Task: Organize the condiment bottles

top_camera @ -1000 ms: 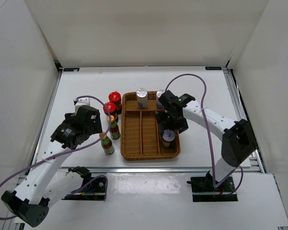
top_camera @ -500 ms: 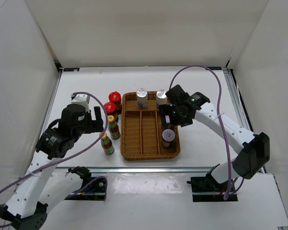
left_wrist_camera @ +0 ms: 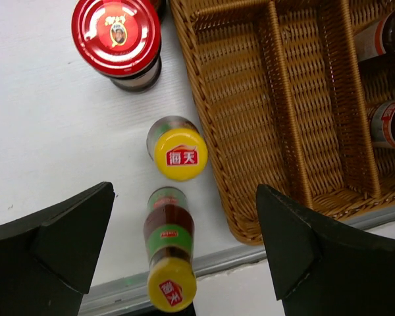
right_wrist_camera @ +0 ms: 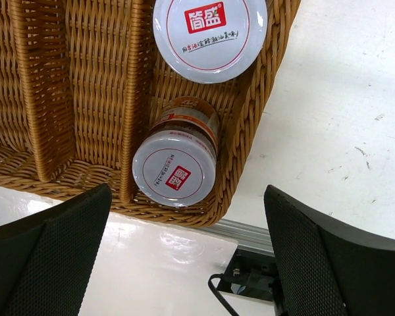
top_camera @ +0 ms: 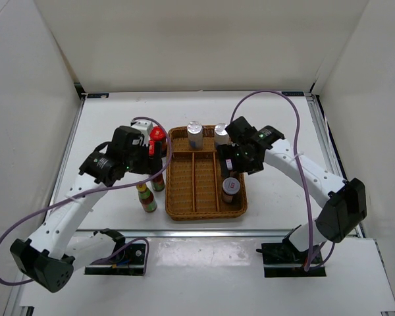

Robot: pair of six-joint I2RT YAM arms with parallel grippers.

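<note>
The left gripper will next move down, open, onto the yellow cap nearest the edge of the wicker tray, because that bottle is still outside the tray's empty sections.
Two yellow-capped bottles (left_wrist_camera: pixel 178 155) (left_wrist_camera: pixel 170 263) stand on the table left of the wicker tray (left_wrist_camera: pixel 283 99), with a red-capped jar (left_wrist_camera: pixel 116 36) beyond them. My left gripper (left_wrist_camera: pixel 184 191) hangs open and empty above the yellow pair, touching nothing. In the top view it (top_camera: pixel 153 153) covers one red-capped jar; the other (top_camera: pixel 157 133) shows. My right gripper (right_wrist_camera: pixel 187 191) is open and empty above two silver-capped jars (right_wrist_camera: pixel 209 33) (right_wrist_camera: pixel 176 168) in the tray's right compartment. Two more containers (top_camera: pixel 195 131) (top_camera: pixel 220 131) stand at the tray's far end.
The tray (top_camera: pixel 194 184) has long middle compartments that hold nothing. White walls enclose the table on the left, back and right. A metal rail (right_wrist_camera: pixel 250 230) runs along the near table edge, just below the tray.
My left gripper has swung right and away from me, from left of the bottles to above them. My right gripper has risen off the tray's right compartment and stays open.
</note>
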